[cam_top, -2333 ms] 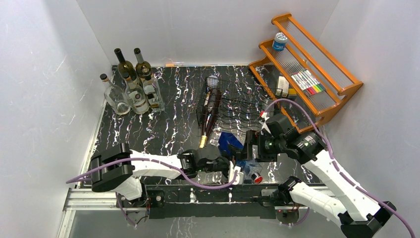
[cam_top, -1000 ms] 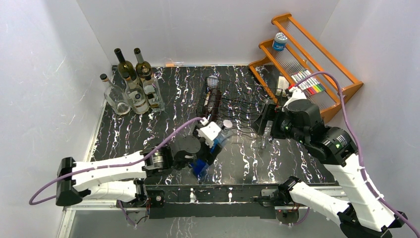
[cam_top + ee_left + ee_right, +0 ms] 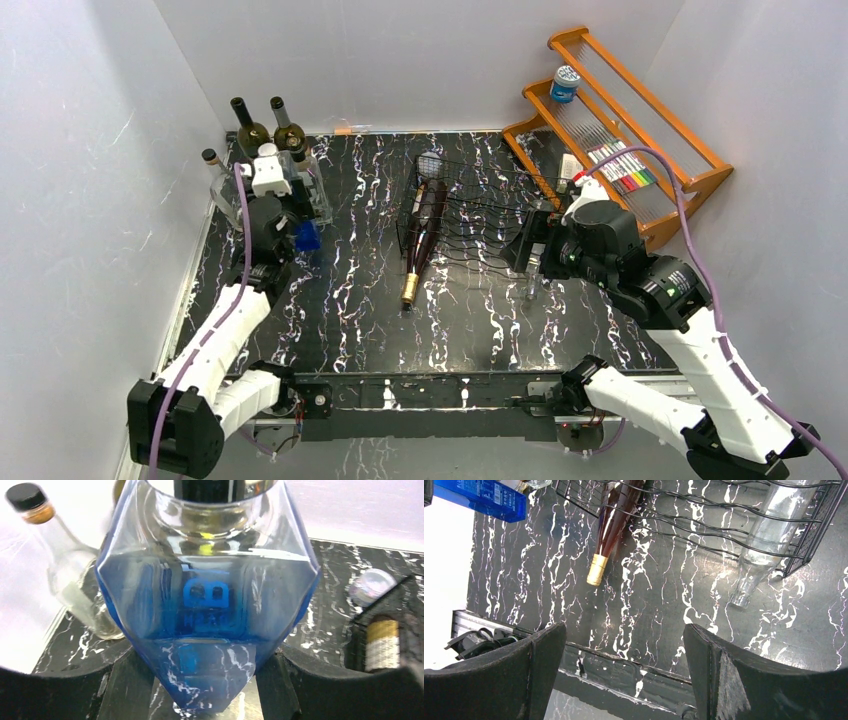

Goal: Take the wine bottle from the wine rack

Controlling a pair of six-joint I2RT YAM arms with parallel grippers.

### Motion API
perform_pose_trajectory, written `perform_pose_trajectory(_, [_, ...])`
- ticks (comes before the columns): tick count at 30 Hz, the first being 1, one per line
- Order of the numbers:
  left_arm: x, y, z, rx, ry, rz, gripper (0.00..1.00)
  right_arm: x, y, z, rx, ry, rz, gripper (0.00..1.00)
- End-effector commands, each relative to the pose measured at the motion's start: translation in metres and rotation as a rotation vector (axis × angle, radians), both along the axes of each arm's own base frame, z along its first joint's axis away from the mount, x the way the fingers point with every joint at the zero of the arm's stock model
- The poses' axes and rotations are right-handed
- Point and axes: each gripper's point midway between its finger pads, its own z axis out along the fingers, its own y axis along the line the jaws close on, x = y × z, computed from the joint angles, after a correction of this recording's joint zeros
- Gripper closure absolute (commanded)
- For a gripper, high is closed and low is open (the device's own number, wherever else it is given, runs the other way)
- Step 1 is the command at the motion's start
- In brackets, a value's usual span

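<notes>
The blue glass bottle (image 3: 205,605) shifts toward the clear black-capped bottle in my left gripper next, then its blue base comes down onto the table.
The black wire wine rack (image 3: 470,205) lies mid-table. A dark red wine bottle (image 3: 425,225) with a gold cap lies in its left cradle, neck toward me. A clear bottle (image 3: 531,280) lies in its right end. Both show in the right wrist view, the red bottle (image 3: 616,520) and the clear one (image 3: 769,535), under the rack's wires (image 3: 704,530). My right gripper (image 3: 530,250) hovers open and empty above the rack's right front (image 3: 624,665). My left gripper (image 3: 300,225) is shut on a blue glass bottle (image 3: 205,605) at the far left, next to the standing bottles.
Several upright bottles (image 3: 255,135) stand at the far left corner; one clear bottle with a black cap (image 3: 60,570) is just left of the blue one. An orange wooden shelf (image 3: 620,130) with a blue-lidded jar (image 3: 565,82) stands at the back right.
</notes>
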Motion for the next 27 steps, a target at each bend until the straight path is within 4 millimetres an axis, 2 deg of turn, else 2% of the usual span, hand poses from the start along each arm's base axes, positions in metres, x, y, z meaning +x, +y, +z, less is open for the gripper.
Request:
perform_pose_trajectory(1, [0.003,0.031,0.062,-0.029,-0.295,0.092,1.0,0.006,0.006,0.01,0.029,-0.049,0.013,0.02])
perform_pose_trajectory(6, [0.005,0.056,0.056,-0.092,-0.382,0.127,1.0,0.007,0.01,0.004,0.029,-0.037,0.026,0.02])
perform_pose_trajectory(11, [0.009,0.065,0.05,-0.068,-0.414,0.144,1.0,0.008,0.014,-0.001,0.028,-0.02,0.034,0.02])
perform_pose_trajectory(16, [0.016,0.061,0.043,-0.006,-0.42,0.103,1.0,0.01,0.016,-0.005,0.027,-0.016,0.037,0.02])
perform_pose_trajectory(20, [0.025,0.055,0.028,0.018,-0.386,0.049,1.0,0.012,0.021,-0.008,0.029,-0.004,0.051,0.02])
perform_pose_trajectory(24, [0.029,0.059,0.011,0.025,-0.343,0.062,1.0,0.01,0.024,-0.01,0.035,0.007,0.062,0.02])
perform_pose_trajectory(25, [0.029,0.059,0.007,0.029,-0.331,0.066,0.98,0.009,0.024,-0.013,0.034,0.012,0.064,0.02])
perform_pose_trajectory(26, [0.029,0.061,0.004,0.028,-0.322,0.073,0.92,0.008,0.024,-0.015,0.031,0.018,0.068,0.02])
perform_pose_trajectory(27, [0.028,0.061,0.002,0.027,-0.317,0.076,0.82,0.007,0.023,-0.02,0.021,0.032,0.069,0.02])
